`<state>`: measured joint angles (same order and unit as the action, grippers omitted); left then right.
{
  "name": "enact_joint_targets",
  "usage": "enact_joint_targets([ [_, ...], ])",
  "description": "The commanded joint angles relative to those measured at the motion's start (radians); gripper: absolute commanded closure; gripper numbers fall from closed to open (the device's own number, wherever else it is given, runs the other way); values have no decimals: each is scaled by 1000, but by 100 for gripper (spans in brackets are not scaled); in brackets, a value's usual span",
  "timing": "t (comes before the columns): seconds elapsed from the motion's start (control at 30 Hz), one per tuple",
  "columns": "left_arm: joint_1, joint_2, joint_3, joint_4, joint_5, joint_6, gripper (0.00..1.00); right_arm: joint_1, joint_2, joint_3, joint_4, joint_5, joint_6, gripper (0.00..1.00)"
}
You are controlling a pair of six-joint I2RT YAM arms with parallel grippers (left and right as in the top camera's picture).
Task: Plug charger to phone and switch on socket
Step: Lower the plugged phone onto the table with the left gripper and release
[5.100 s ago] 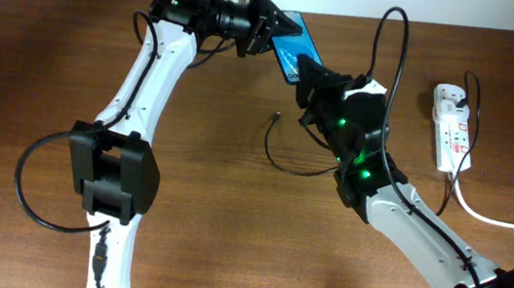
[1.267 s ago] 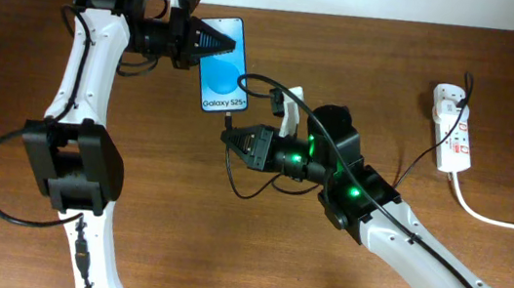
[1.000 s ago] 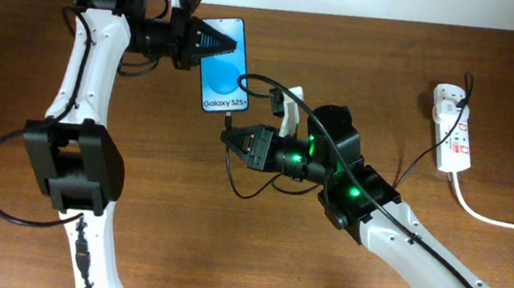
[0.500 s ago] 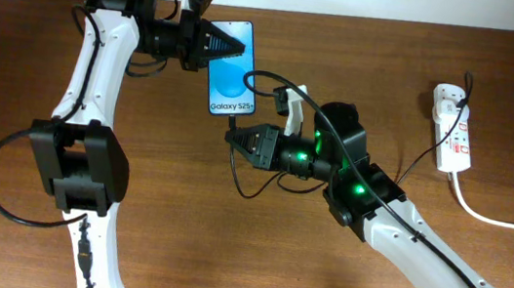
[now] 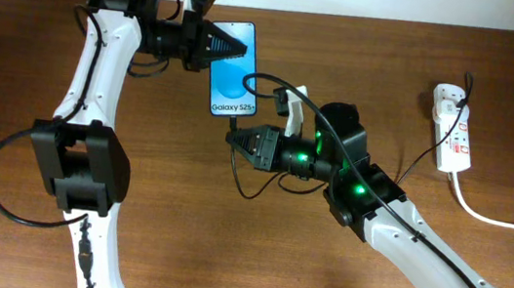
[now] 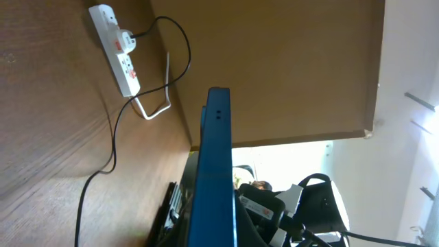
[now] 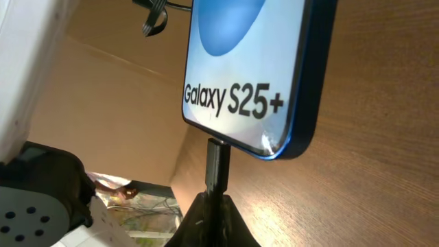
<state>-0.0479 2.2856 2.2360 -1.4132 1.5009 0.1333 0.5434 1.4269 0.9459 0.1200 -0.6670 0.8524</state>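
The phone (image 5: 231, 72) still hangs above the table, so my left gripper next lowers the phone onto the bare wood below it and releases it there.
The phone (image 5: 231, 72) has a bright blue screen reading "Galaxy S25+". My left gripper (image 5: 212, 45) is shut on its top end and holds it above the table; the left wrist view shows it edge-on (image 6: 214, 171). My right gripper (image 5: 238, 140) is shut on the charger's plug tip (image 7: 218, 165), which meets the phone's bottom edge (image 7: 254, 89). The thin black charger cable (image 5: 257, 185) loops under the right arm and runs to a plug in the white socket strip (image 5: 452, 129) at the far right.
The socket's thick white lead (image 5: 498, 219) runs off the right edge. The socket strip also shows in the left wrist view (image 6: 118, 46). The brown wooden table (image 5: 224, 248) lies below both arms. A pale wall (image 5: 402, 0) bounds the table's far edge.
Over the last second both arms shifted slightly right with the phone and plug tip. Five seconds ago the phone was tilted further right and the cable end lay on the table.
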Motion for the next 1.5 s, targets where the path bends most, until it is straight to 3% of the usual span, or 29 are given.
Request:
enact_joint_targets([
  [0.0,-30,-6,10,-17,18,-13,100,-29,0,6,-9,77,-29,90],
  [0.07,-30,-6,10,-16,17,-13,100,-70,-8,6,-37,56,-29,78],
  [0.3,-30,-6,10,-16,-25,-13,100,-262,-31,6,-177,-87,-117,70],
  [0.4,-30,-6,10,-16,-109,-13,100,-282,-48,15,-262,-48,-169,60],
  [0.57,-30,-6,10,-16,-373,-12,100,-282,-61,227,-673,191,-413,57],
  [0.73,-31,-6,10,-16,-625,2,100,-282,-63,449,-990,349,-523,57],
  [0.83,-47,-6,-2,-20,-751,2,100,-283,-68,454,-1014,358,-534,57],
  [1.2,-126,-5,-12,8,-750,2,100,-349,-119,457,-1094,358,-534,57],
  [1.47,-125,160,-12,148,-807,-141,100,-349,-119,457,-1116,365,-534,57],
])
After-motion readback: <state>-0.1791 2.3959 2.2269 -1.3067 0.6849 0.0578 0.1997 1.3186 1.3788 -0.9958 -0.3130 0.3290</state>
